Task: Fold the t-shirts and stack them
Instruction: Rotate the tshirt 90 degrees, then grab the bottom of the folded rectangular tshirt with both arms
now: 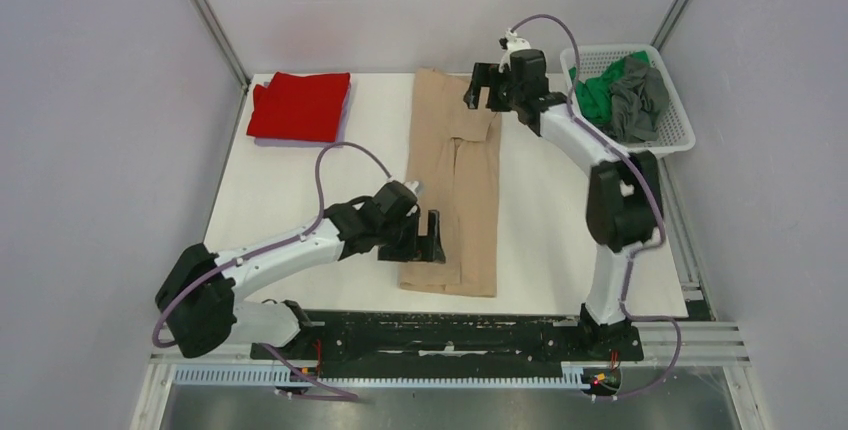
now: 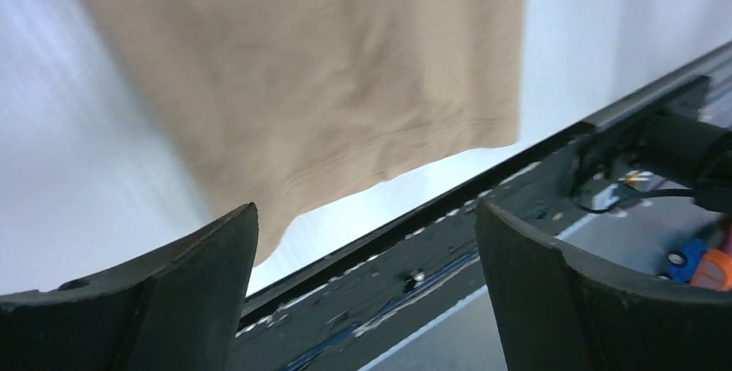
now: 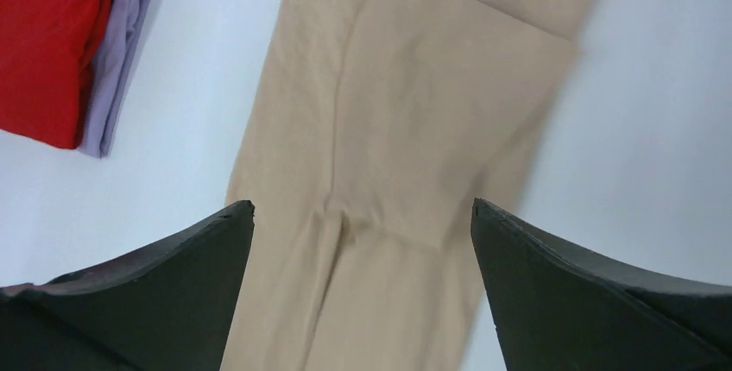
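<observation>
The beige shirt's hem corner on the red shirt's side [image 1: 404, 283] [image 2: 264, 248] is lower and to the left in the top view, so my left gripper should lower back onto it next.
A beige t-shirt [image 1: 452, 185], folded into a long narrow strip, lies down the middle of the white table [image 1: 560, 220]. My left gripper [image 1: 428, 240] stands open at the strip's near left corner, with nothing between its fingers. In the left wrist view the beige hem [image 2: 328, 86] lies just beyond the open left gripper [image 2: 367, 246]. My right gripper [image 1: 483, 90] hovers open over the strip's far end. In the right wrist view the beige cloth [image 3: 406, 129] lies below the open right gripper [image 3: 362, 246]. A folded red t-shirt [image 1: 300, 105] lies at the far left.
The red shirt [image 3: 43, 43] rests on a folded lavender garment [image 3: 116, 52]. A white mesh basket [image 1: 680, 140] at the far right holds a green shirt [image 1: 600, 90] and a grey one [image 1: 640, 100]. The black mounting rail [image 1: 450, 335] runs along the near edge.
</observation>
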You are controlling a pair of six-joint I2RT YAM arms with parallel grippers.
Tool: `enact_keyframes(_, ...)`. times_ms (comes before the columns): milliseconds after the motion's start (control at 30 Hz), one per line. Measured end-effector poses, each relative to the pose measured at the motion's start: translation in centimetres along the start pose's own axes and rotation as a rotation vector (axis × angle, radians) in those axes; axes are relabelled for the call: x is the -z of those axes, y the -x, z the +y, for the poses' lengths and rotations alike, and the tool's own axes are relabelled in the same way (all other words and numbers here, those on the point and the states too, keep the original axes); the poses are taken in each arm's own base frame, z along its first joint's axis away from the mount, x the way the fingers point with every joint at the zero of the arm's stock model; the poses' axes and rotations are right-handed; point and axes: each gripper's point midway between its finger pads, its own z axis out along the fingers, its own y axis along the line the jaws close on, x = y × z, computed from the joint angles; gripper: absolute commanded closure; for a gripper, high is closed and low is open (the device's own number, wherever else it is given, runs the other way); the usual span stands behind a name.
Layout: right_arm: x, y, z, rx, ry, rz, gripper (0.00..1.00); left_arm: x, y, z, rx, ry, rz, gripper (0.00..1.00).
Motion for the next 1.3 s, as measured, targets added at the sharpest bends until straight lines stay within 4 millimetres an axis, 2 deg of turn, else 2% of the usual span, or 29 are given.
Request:
enact_keyframes(67,6.3,0.7,0.6,0.03,-0.069,-0.027,0.02,0.3,-0.8,2.0,0.007,0.065,-0.005,0.01)
enact_keyframes(100,8.8,0.6,0.9,0.042,-0.095,-0.042,0.02,0.2,-1.4,3.1,0.011,0.103,0.003,0.03)
enact_keyframes(167,14.1,-1.3,2.3,0.07,-0.128,-0.051,0.02,0.0,-2.5,5.2,0.017,0.179,0.021,0.11)
enact_keyframes(200,16.2,-3.4,3.6,0.091,-0.122,-0.038,0.02,-0.1,-3.1,6.4,0.019,0.219,0.03,0.14)
enact_keyframes(233,17.5,-6.0,4.7,0.111,-0.104,-0.007,0.02,-0.1,-3.5,7.2,0.022,0.248,0.035,0.19)
enact_keyframes(300,19.4,-12.4,6.4,0.151,-0.057,0.095,0.02,-0.2,-4.1,8.6,0.025,0.293,0.038,0.26)
enact_keyframes(333,20.1,-16.3,6.5,0.173,-0.046,0.176,0.02,-0.2,-4.2,9.2,0.027,0.309,0.038,0.29)
enact_keyframes(400,21.7,-23.4,5.4,0.209,-0.064,0.354,0.02,-0.3,-4.4,10.0,0.031,0.331,0.035,0.33)
enact_keyframes(433,22.6,-25.9,4.6,0.22,-0.08,0.425,0.02,-0.5,-4.6,10.2,0.032,0.334,0.033,0.37)
enact_keyframes(500,24.3,-28.8,3.8,0.235,-0.104,0.509,0.02,-0.8,-4.8,10.6,0.035,0.33,0.031,0.41)
enact_keyframes(567,25.5,-29.7,4.2,0.241,-0.098,0.529,0.02,-1.1,-4.8,10.5,0.035,0.309,0.016,0.47)
enact_keyframes(667,26.4,-29.2,6.4,0.238,-0.037,0.488,0.02,-1.3,-4.6,10.4,0.037,0.288,-0.004,0.56)
enact_keyframes(833,27.9,-30.2,8.6,0.26,0.025,0.498,0.05,-1.7,-4.8,10.2,0.05,0.255,-0.021,0.89)
enact_keyframes(900,28.5,-30.9,8.9,0.275,0.036,0.513,0.11,-1.8,-4.9,10.2,0.058,0.243,-0.027,0.98)
enact_keyframes(1067,29.8,-33.4,9.2,0.313,0.063,0.561,0.28,-1.7,-5.0,10.2,0.066,0.223,-0.045,0.98)
enact_keyframes(1200,30.2,-35.0,8.5,0.331,0.045,0.604,0.33,-1.4,-5.3,10.3,0.068,0.216,-0.053,0.98)
enact_keyframes(1300,30.2,-35.9,7.7,0.342,0.03,0.624,0.4,-1.2,-5.5,10.5,0.068,0.213,-0.056,0.98)
